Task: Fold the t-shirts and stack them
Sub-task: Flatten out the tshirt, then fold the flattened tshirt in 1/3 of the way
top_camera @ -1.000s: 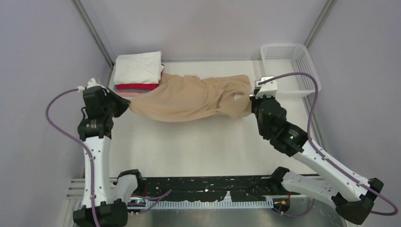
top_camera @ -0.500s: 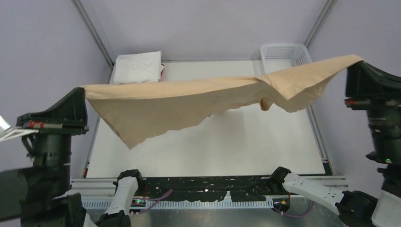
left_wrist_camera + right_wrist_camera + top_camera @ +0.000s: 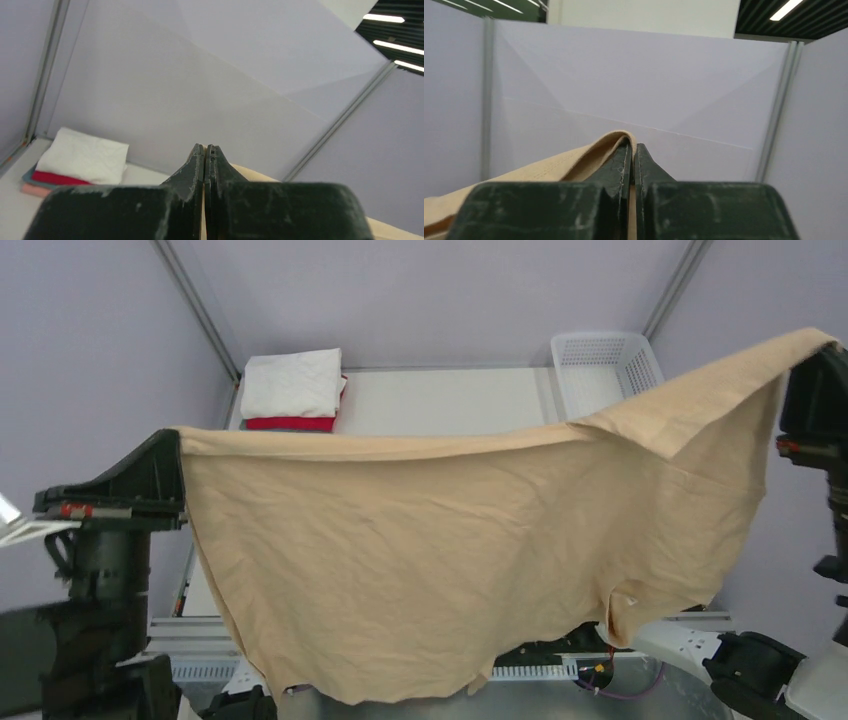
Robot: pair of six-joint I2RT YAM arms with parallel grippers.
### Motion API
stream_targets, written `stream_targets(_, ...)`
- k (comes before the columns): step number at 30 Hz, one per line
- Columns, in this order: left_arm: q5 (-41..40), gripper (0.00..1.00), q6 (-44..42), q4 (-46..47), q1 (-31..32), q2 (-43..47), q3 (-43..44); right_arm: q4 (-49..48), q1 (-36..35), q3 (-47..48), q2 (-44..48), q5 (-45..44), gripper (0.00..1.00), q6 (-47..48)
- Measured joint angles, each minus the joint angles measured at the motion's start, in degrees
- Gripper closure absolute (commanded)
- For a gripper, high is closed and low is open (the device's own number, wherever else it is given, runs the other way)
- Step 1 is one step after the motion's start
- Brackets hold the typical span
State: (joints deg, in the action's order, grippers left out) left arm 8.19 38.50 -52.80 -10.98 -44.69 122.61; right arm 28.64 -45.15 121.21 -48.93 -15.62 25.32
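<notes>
My right gripper, on the right in the top view, must lower next and release the high-hanging t-shirt's corner over the tabletop short of the basket.
The tan t-shirt (image 3: 450,540) hangs spread like a curtain high above the table, held by its top edge at both ends. My left gripper (image 3: 178,437) is shut on its left corner; in the left wrist view (image 3: 205,148) a strip of tan cloth shows between the closed fingers. My right gripper (image 3: 815,352) is shut on the right corner, raised higher; the hem folds over its fingertips in the right wrist view (image 3: 633,146). The stack of folded t-shirts (image 3: 293,390), white on top with red beneath, sits at the far left of the table; it also shows in the left wrist view (image 3: 80,161).
A white mesh basket (image 3: 600,365) stands at the table's far right corner. The hanging shirt hides most of the table (image 3: 440,400) and most of the left arm base. Grey enclosure walls stand close on all sides.
Both grippers lifted the tan shirt off the table and raised it high. It went from a bunched heap to a taut band and now hangs fully open toward the camera.
</notes>
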Motion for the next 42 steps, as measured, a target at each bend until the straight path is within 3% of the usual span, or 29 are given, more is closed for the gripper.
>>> stream_targets(7,-0.24,1.00,-0.50,6.62,0.00,-4.04,-26.91,-18.51,2.14,-24.30,-6.84,-14.64,0.94,12.17)
stream_targets(15,-0.76,1.00,-1.75,18.69,1.42,-25.88,-50.45,-24.90,19.12,-44.54,-26.80,-11.08,0.95,4.63)
stream_targets(19,-0.74,1.00,-3.02,22.05,2.64,-42.34,-49.90,-25.24,22.80,-48.92,-37.11,-8.17,0.95,-2.60)
stream_targets(25,1.09,1.00,-3.63,22.95,3.30,-64.11,-40.33,-27.26,24.28,-46.86,-53.51,-7.08,0.95,-8.81)
stream_targets(29,0.90,1.00,-4.11,22.67,3.43,-67.65,-36.68,-27.19,24.28,-42.23,-61.79,-8.39,0.95,-10.14)
stream_targets(33,0.90,1.00,-4.42,22.62,3.43,-67.84,-34.97,-27.06,24.28,-41.35,-62.62,-8.24,0.95,-10.49)
stream_targets(37,0.92,1.00,-4.46,22.43,3.45,-67.58,-35.91,-26.58,24.28,-42.51,-59.76,-5.25,0.94,-9.60)
stream_targets(42,0.50,1.00,-4.44,22.01,3.43,-63.25,-42.40,-21.64,24.26,-49.16,-48.09,1.20,0.95,-8.50)
